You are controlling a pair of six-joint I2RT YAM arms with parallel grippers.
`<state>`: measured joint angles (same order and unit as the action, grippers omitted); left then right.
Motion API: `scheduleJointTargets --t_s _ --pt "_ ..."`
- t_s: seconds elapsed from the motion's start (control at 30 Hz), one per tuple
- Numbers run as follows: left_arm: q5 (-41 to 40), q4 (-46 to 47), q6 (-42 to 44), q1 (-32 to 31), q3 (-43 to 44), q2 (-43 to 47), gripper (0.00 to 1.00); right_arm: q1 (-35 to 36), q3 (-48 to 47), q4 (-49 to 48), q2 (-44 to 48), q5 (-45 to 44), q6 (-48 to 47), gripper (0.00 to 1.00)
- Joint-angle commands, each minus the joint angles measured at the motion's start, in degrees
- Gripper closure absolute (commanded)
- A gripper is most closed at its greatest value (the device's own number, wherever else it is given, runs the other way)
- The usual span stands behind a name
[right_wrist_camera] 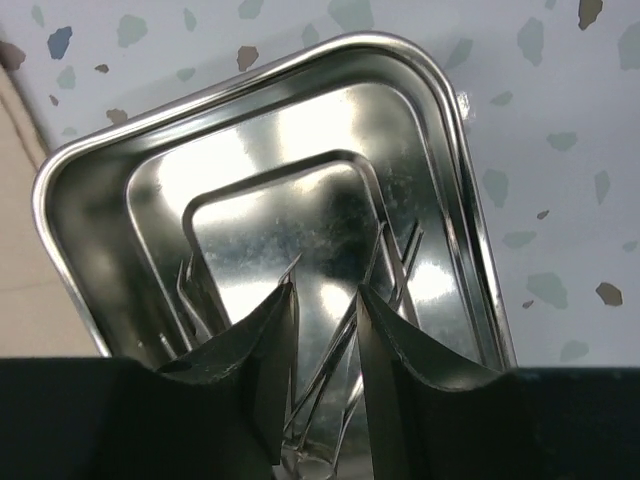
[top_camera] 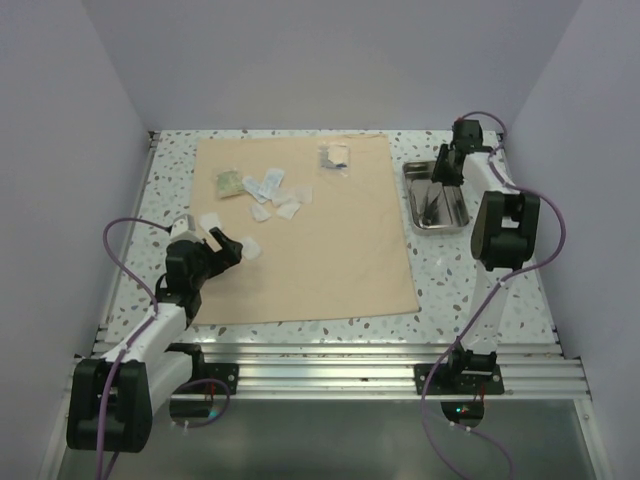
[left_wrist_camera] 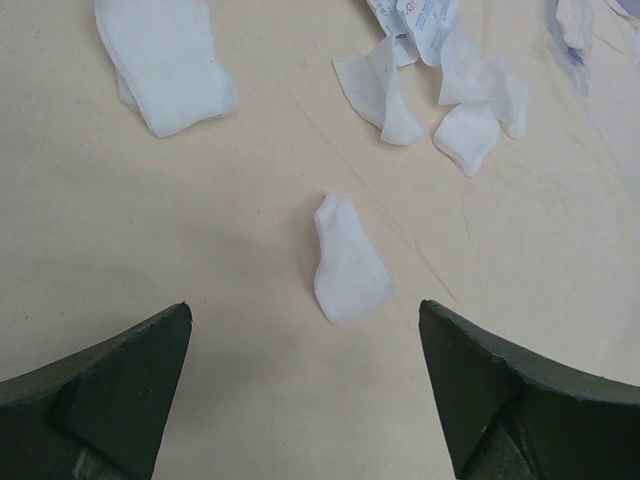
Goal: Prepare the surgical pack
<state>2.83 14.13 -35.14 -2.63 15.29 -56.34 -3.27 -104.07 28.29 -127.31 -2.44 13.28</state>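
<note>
The gauze piece (top_camera: 251, 248) (left_wrist_camera: 346, 268) is below my left gripper and to its right in the top view. My left gripper should go down there next, with its open fingers on either side of the gauze piece's narrow body.
The tan wrap sheet (top_camera: 320, 250) lies flat across the middle of the table. Several white gauze packets (top_camera: 272, 190) lie scattered on its far left part. My left gripper (top_camera: 232, 246) is open wide, low over the sheet, with a small white gauze piece (left_wrist_camera: 348, 265) just ahead of its jaws (left_wrist_camera: 305, 312). The steel tray (top_camera: 455, 222) stands on the table right of the sheet with thin metal instruments (top_camera: 436, 202) in it. My right gripper (right_wrist_camera: 326, 290) reaches down into the tray (right_wrist_camera: 60, 200); its jaws stand a narrow gap apart with instruments (right_wrist_camera: 395, 270) running between them.
A greenish packet (top_camera: 230, 183) and a clear packet (top_camera: 335, 157) lie on the far part of the sheet. A larger gauze pad (left_wrist_camera: 165, 60) and loose gauze pieces (left_wrist_camera: 470, 110) lie beyond the left gripper. White walls enclose the speckled table (top_camera: 480, 290) on three sides.
</note>
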Motion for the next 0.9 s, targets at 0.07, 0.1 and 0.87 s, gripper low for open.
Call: scheduleJointTargets --t_s 0.07,0.1,0.87 --pt "0.86 3.44 2.18 0.26 -0.96 2.72 0.00 3.26 0.62 3.07 12.60 5.60 -0.79 0.60" --pt "1.03 4.14 2.26 0.26 -1.14 2.64 0.00 7.36 1.58 3.52 13.57 4.47 -1.41 0.56" --pt "-5.29 -0.25 -1.51 -7.73 15.30 -23.82 0.20 23.48 20.06 -9.22 25.10 14.65 4.12 0.49"
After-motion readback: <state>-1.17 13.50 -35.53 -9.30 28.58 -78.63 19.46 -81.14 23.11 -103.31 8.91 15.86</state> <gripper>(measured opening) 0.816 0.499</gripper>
